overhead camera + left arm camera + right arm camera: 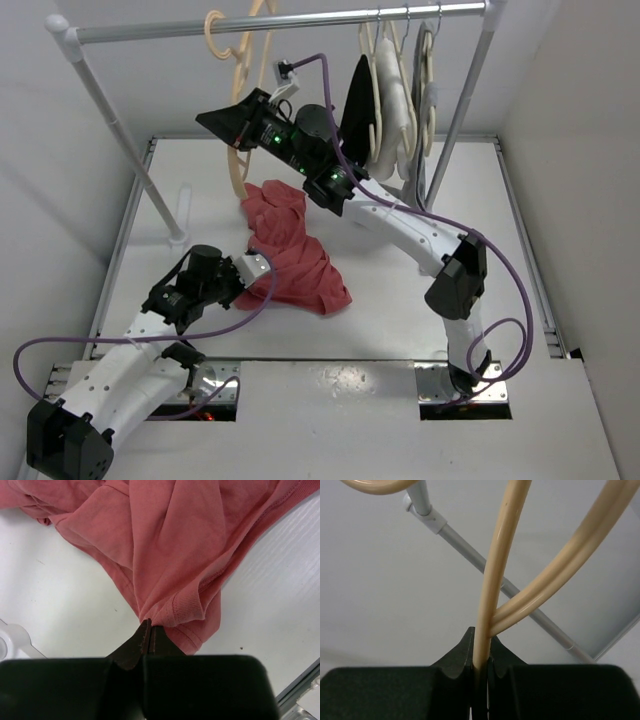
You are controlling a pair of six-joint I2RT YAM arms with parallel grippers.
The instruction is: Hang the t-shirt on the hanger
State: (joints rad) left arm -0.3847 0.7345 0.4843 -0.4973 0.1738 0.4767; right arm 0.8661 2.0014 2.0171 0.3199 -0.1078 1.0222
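Observation:
My right gripper brings the hanger back and down next, turning it, and releases above the t-shirt's near edge (322, 300), since the t-shirt (292, 255) lies below the bar.
The faded-red t-shirt (292, 255) lies crumpled on the white table (420, 310). My left gripper (258, 267) is at its near-left edge. In the left wrist view the gripper (150, 626) is shut on a fold of the t-shirt (175, 545) beside a ribbed cuff. The peach-beige hanger (237, 172) is held up at the rail's left end. My right gripper (228, 125) reaches up to it. In the right wrist view the gripper (481, 636) is shut on one thin bar of the hanger (495, 580), just below where two bars meet.
A grey clothes rail (300, 20) spans the back on two slanted legs (125, 140). Cream-white hangers (385, 80) with a black garment (355, 100) and a grey garment (425, 70) hang at its right end. White walls close in both sides.

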